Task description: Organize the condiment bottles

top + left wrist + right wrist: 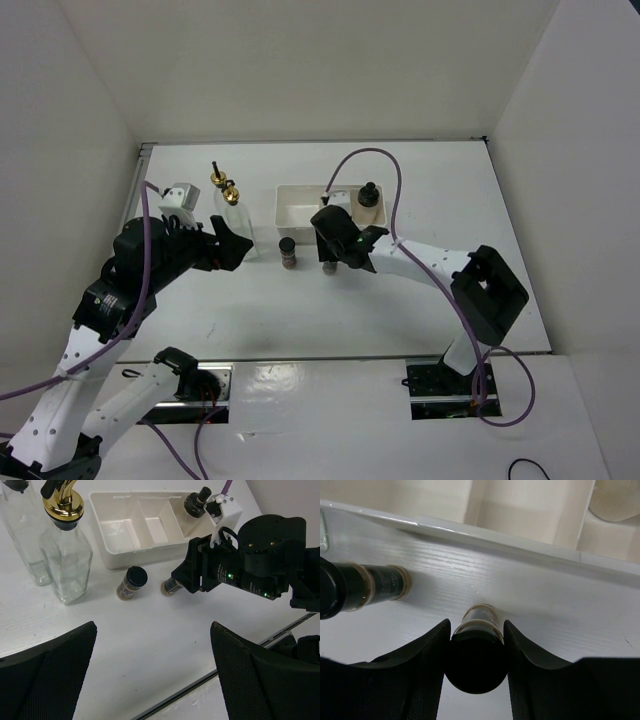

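My right gripper should raise the second spice jar, carry it outward over the tray's front side, then lower and release it in the tray's empty middle section [526, 511] behind that side.
Two tall clear glass bottles with gold pourers [232, 212] [67, 555] stand at the back left. A small dark black-capped spice jar [287, 251] [131, 582] [365, 586] stands in front of the white tray [298, 205]. My right gripper [328, 262] [475, 652] is shut on the black cap of a second dark spice jar [476, 652] [170, 586], upright at table level just in front of the tray. A whitish black-capped jar [368, 205] [196, 502] stands in the tray's right compartment. My left gripper [236, 246] [152, 680] is open and empty beside the near glass bottle.
The tray's left and middle compartments [135, 527] hold nothing. The tray's front wall [520, 535] lies close behind the held jar. White walls enclose the table on the back and both sides. The table's near edge [210, 677] runs by my arm bases.
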{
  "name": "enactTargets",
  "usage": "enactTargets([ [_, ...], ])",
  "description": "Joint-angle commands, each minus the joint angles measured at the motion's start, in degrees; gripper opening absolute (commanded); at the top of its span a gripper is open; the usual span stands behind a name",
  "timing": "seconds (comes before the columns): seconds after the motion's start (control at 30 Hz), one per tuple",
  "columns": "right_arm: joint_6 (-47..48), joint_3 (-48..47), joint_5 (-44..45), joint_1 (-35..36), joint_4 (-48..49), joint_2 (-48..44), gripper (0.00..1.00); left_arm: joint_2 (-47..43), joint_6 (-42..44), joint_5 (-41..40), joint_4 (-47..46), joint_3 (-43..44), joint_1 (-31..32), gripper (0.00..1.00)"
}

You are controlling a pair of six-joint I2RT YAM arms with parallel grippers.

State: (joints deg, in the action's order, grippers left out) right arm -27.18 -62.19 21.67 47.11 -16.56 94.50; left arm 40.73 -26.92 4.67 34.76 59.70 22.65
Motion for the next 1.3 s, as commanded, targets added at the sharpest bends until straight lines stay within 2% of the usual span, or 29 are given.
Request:
enactTargets([
  [0.0,0.1,-5.4,1.9,0.5,-2.3,-0.2,0.15,-0.7,1.3,-0.4,-1.0,1.5,0.2,1.0],
  [0.13,1.2,-9.9,2.4,0.5,-7.3,-2.9,0.06,-1.2,1.3,-1.0,-1.0,1.5,0.2,1.0],
  [0.3,4.4,-17.2,5.9,-0.1,-9.4,-8.0,0.05,-2.3,1.3,-1.6,-1.0,0.9,0.2,1.0],
  [0.4,7.1,-21.2,6.5,-4.4,-7.9,-8.0,0.04,-2.3,1.3,-1.6,-1.0,0.9,0.2,1.0],
  [0.67,10.7,-28.2,4.6,-12.9,-4.5,0.7,0.02,-2.3,0.7,-1.6,-1.5,0.9,0.2,1.0],
  [0.8,12.0,-32.5,5.3,-12.9,-4.4,5.2,0.02,-2.3,0.7,-2.1,-2.1,0.4,0.2,1.0],
  [1.27,13.0,-35.4,1.4,-12.4,0.1,16.4,0.02,-0.1,0.8,-3.9,-2.1,0.4,0.2,1.0],
])
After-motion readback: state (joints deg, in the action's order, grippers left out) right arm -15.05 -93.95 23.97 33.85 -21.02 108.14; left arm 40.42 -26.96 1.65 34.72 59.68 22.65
